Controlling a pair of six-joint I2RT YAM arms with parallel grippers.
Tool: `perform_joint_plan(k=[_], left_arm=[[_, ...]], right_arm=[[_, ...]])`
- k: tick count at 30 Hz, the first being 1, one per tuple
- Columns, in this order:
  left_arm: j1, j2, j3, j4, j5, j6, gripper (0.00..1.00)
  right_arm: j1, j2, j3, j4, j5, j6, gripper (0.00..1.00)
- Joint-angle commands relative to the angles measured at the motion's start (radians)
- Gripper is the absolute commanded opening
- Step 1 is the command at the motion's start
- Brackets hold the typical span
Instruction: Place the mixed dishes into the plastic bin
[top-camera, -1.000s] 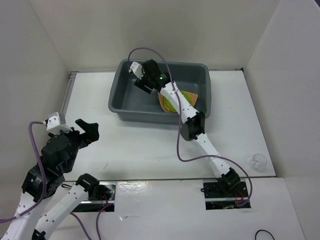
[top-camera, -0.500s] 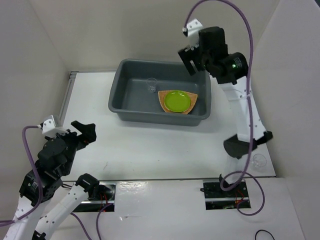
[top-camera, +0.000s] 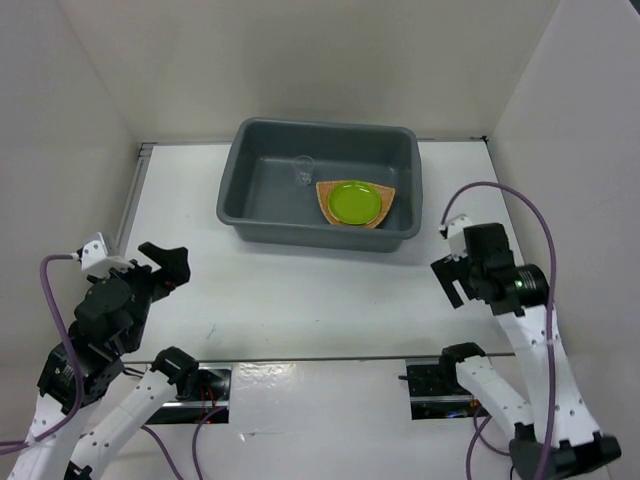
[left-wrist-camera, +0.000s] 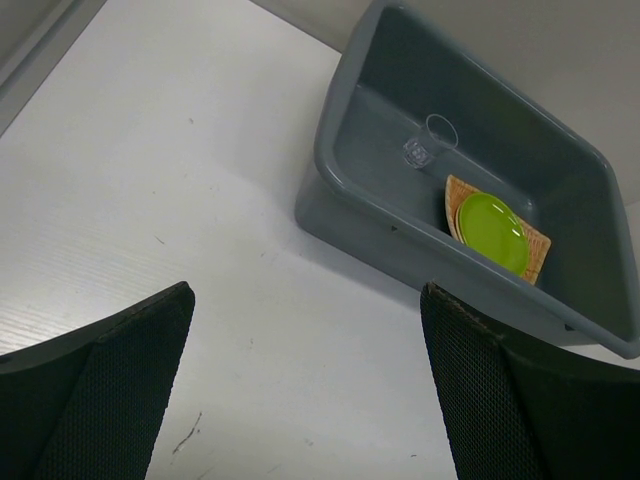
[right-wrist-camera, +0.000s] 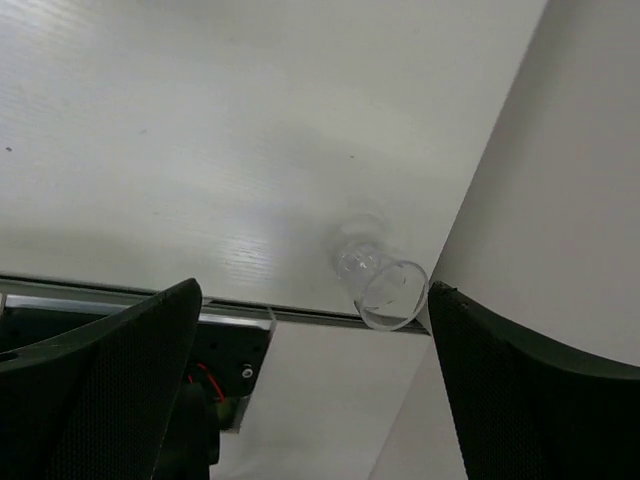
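Note:
I need to lower my right gripper next, toward the side, onto the edge of the second clear cup's rim away from it. That edge is clear, as the cup stands below, close to that side.
The dark grey plastic bin (top-camera: 238, 190) stands at the back centre and also shows in the left wrist view (left-wrist-camera: 345, 215). Inside it the lime-green plate (top-camera: 355, 202) lies on the orange woven plate (top-camera: 385, 212), with a clear cup (top-camera: 302, 172) to their left. A second clear cup (right-wrist-camera: 385, 285) stands on the table's near right corner by the side wall. My right gripper (right-wrist-camera: 312, 330) hovers open and empty above it; in the top view (top-camera: 452, 280) its arm hides that cup. My left gripper (top-camera: 170, 262) is open and empty at the near left. The cream saucer is out of view.
White side walls close in the table on the left and right. A metal strip and the arm mounts (top-camera: 440, 380) run along the near edge. The right wall (right-wrist-camera: 560, 200) stands right beside the cup.
My right arm has swung from over the bin, past its far right corner, down to the near right of the table above the second cup. A clear cup now stands in the bin. My left arm barely moved.

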Motion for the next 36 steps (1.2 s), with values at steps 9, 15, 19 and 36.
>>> perform_joint_plan(k=[9,15,19,36], left_arm=[[0.006,0.061,0.002,0.031,0.020,0.009,1.00],[0.006,0.041,0.002,0.040,0.020,0.018,1.00],[0.006,0.041,0.002,0.049,0.029,0.027,1.00],[0.006,0.002,-0.007,0.058,0.038,0.036,1.00]], right_arm=[[-0.434,0.014,-0.013,0.035,-0.098,-0.248,0.98],[-0.569,0.016,-0.111,0.113,-0.104,-0.484,0.97],[-0.601,-0.006,-0.208,0.145,-0.082,-0.581,0.99],[-0.820,0.158,-0.275,0.148,-0.110,-0.874,1.00]])
